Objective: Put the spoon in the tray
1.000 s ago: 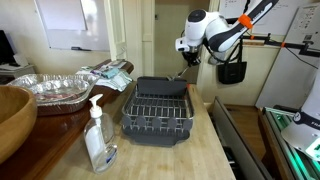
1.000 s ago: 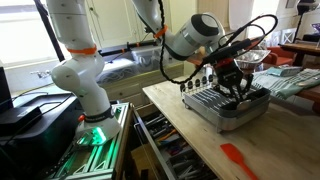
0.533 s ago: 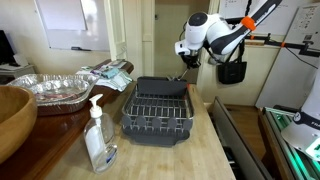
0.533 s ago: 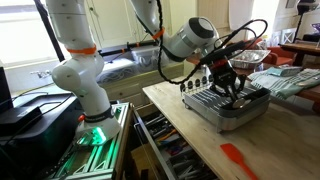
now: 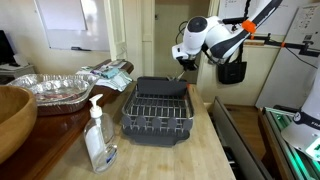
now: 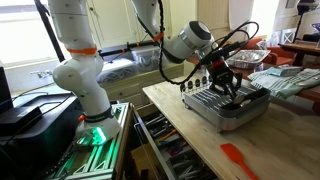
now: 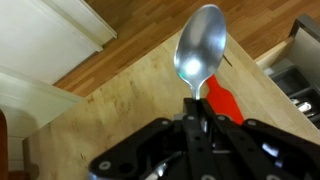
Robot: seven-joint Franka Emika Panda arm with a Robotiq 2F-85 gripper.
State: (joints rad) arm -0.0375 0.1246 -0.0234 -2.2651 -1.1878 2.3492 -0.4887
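Note:
The gripper lowers slightly toward the rack's end by the red spatula (image 5: 177, 81) next to release the spoon's handle there. The spoon still hangs above the rack.
My gripper (image 7: 197, 112) is shut on the handle of a metal spoon (image 7: 200, 50), whose shiny bowl sticks out past the fingertips in the wrist view. In exterior view 1 the gripper (image 5: 186, 62) (image 6: 223, 78) hangs over the far end of the dark wire dish rack (image 5: 157, 138) (image 6: 226, 121), and in exterior view 2 over its near end. The spoon shows there below the fingers, its silvery bowl right at the rack's utensil holder. The rack sits on the wooden counter.
A red spatula (image 6: 238, 158) (image 7: 226, 106) lies on the counter beside the rack. A soap dispenser (image 5: 97, 135), a wooden bowl (image 5: 12, 115) and foil trays (image 5: 50, 88) stand to one side. An open drawer (image 6: 170, 150) juts out below the counter edge.
The gripper, still holding the spoon, has shifted slightly above the rack's far end. Nothing else has moved.

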